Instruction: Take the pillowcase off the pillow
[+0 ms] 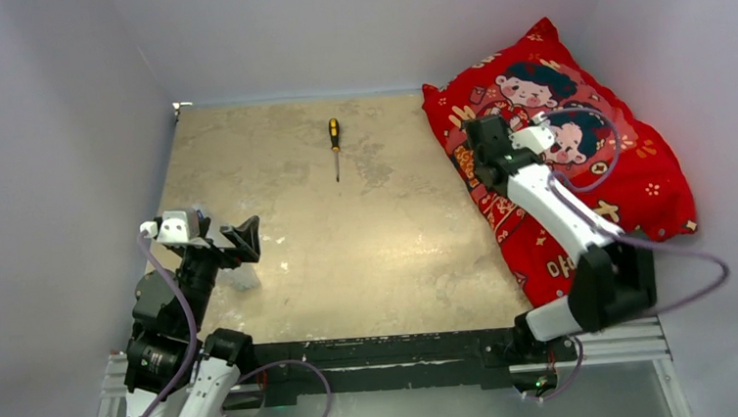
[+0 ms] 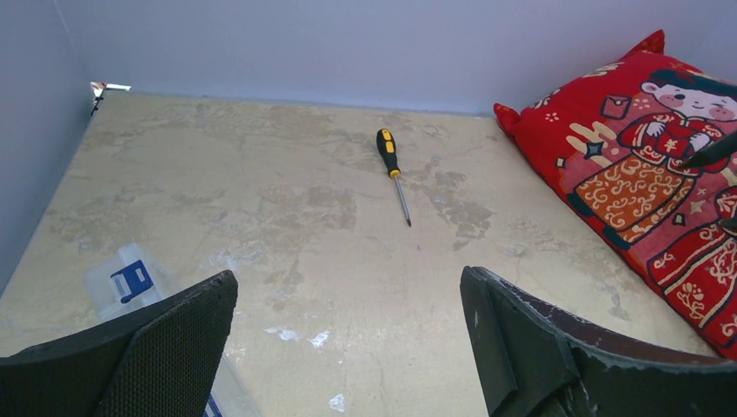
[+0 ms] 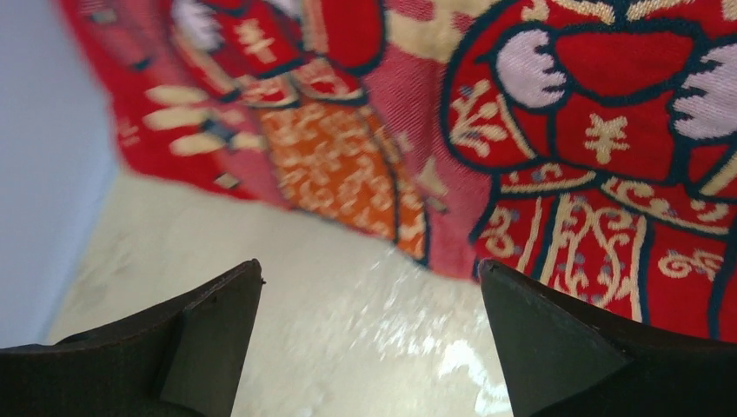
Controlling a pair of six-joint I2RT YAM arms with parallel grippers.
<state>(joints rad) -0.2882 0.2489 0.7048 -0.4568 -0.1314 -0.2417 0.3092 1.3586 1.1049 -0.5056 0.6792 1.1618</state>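
Note:
The robot's right hand is going to move down next and shift in from the pillowcase's edge onto the printed red fabric [image 1: 476, 177] [image 3: 395, 204].
The red pillowcase [image 1: 617, 167], printed with cartoon children, lies plump at the table's right side against the wall. It also shows in the left wrist view [image 2: 643, 174] and the right wrist view [image 3: 565, 130]. The white pillow is hidden inside it. My right gripper [image 1: 477, 157] is open and empty. It hovers over the pillowcase's left edge, with the bare table between its jaws [image 3: 369, 287] and its right fingertip [image 3: 521, 304] close to the fabric's edge. My left gripper [image 1: 245, 239] is open and empty [image 2: 348, 295], high over the table's near left.
A black-and-yellow screwdriver [image 1: 335, 144] lies at the far middle of the table [image 1: 367, 238]; it also shows in the left wrist view [image 2: 391, 165]. A clear plastic bag with a blue label [image 2: 130, 282] lies beside my left gripper. Grey walls enclose the table.

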